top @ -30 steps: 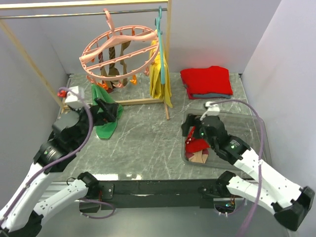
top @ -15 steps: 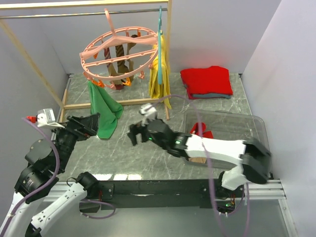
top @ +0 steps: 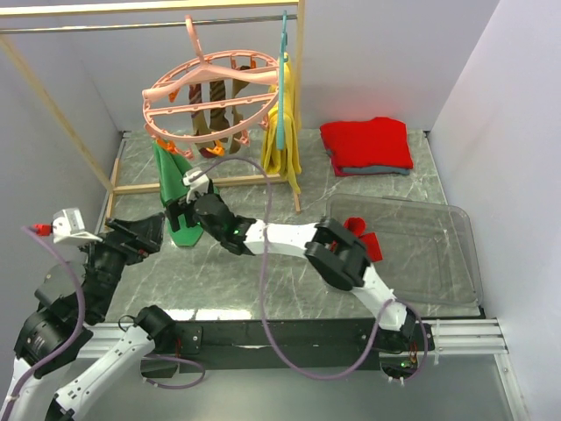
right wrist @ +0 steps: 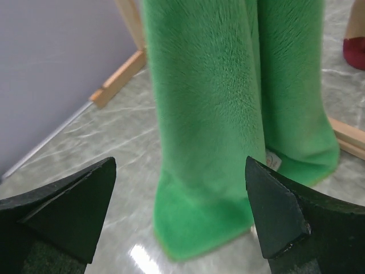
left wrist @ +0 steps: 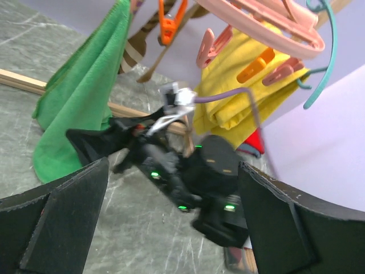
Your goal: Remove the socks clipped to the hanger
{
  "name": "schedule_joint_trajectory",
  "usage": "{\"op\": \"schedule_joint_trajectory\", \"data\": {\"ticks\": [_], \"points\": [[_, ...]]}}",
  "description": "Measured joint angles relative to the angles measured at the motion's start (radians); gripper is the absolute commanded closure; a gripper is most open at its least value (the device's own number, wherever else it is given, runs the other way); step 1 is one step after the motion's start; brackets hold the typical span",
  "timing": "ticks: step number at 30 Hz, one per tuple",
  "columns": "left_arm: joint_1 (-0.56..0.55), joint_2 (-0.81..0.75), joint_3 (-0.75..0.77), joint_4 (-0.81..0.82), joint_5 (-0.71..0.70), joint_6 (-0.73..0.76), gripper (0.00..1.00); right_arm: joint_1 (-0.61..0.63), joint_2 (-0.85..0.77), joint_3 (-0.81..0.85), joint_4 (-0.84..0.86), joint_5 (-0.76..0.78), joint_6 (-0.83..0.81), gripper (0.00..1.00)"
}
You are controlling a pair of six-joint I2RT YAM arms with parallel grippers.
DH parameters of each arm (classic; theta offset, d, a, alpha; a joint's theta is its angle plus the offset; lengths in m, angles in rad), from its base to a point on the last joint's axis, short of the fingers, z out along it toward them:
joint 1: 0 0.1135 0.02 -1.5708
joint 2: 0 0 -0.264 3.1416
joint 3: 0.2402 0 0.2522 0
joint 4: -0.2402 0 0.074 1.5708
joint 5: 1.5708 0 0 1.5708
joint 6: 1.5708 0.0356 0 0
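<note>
I need to reach my right gripper outward next until its open fingers are on both sides of the front panel of the green cloth, since that panel hangs straight ahead of the gap between them.
The salmon-pink ring hanger (top: 175,86) hangs from the rail at the back left. Brown-and-tan striped socks (top: 213,110) dangle from its clips; the left wrist view shows one sock (left wrist: 141,47) beside an orange clip (left wrist: 169,21) under the hanger (left wrist: 268,23). Red socks (top: 362,237) lie in the clear tray (top: 438,254), partly behind my right arm. My right gripper (top: 181,214) (right wrist: 179,165) is stretched far left and stands open, nothing between its fingers, right in front of the green cloth (right wrist: 222,114). My left gripper (top: 147,231) (left wrist: 174,171) is open and empty, held higher up.
A green cloth (top: 180,197) hangs from the hanger to the tabletop. A yellow cloth (top: 282,132) hangs on a thin teal hanger (top: 281,79). A folded red garment (top: 366,145) lies at the back right. The wooden rack's base bar (top: 219,182) crosses behind the grippers.
My right arm swung from the tray across the table to the green cloth on the left. My left arm drew back toward the near left. The hanger rocked slightly.
</note>
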Motion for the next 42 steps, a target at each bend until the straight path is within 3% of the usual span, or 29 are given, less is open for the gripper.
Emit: {"op": "schedule_joint_trajectory", "data": {"ticks": [5,7,8,9,11,12,15,18,22,29,35,42], "points": [[0.0,-0.036,-0.002,-0.019,-0.026,-0.045,0.01,-0.011,0.17,0.151,0.017,0.016,0.0,0.06],[0.0,-0.042,-0.001,-0.029,-0.038,-0.063,0.01,-0.015,0.22,0.206,0.016,0.019,0.001,0.14],[0.0,-0.044,-0.001,-0.036,-0.042,-0.07,0.01,-0.017,0.238,0.225,0.015,0.019,0.003,0.22],[0.0,-0.046,-0.001,-0.042,-0.044,-0.074,0.01,-0.017,0.249,0.241,0.013,0.021,0.006,0.38],[0.0,-0.048,0.0,-0.053,-0.051,-0.076,0.01,-0.018,0.277,0.29,0.008,0.026,0.009,0.56],[0.0,-0.048,0.001,-0.058,-0.057,-0.077,0.01,-0.02,0.289,0.315,0.002,0.029,0.014,0.71],[0.0,-0.047,0.01,-0.073,-0.075,-0.074,0.01,-0.021,0.303,0.365,-0.011,0.039,0.024,0.9],[0.0,-0.047,0.032,-0.084,-0.093,-0.07,0.01,-0.021,0.303,0.379,-0.016,0.029,0.039,0.99],[0.0,-0.047,0.041,-0.084,-0.094,-0.069,0.01,-0.011,0.265,0.29,-0.013,0.009,0.041,1.0],[0.0,-0.043,0.055,-0.108,-0.093,-0.07,0.02,0.056,0.06,0.019,-0.03,-0.05,0.032,1.0],[0.0,-0.042,0.113,-0.121,-0.094,-0.07,0.02,0.129,-0.184,-0.161,-0.035,-0.168,0.046,1.0],[0.0,-0.036,0.127,-0.113,-0.068,-0.069,0.02,0.128,-0.344,-0.338,-0.04,-0.312,0.084,1.0]]}}
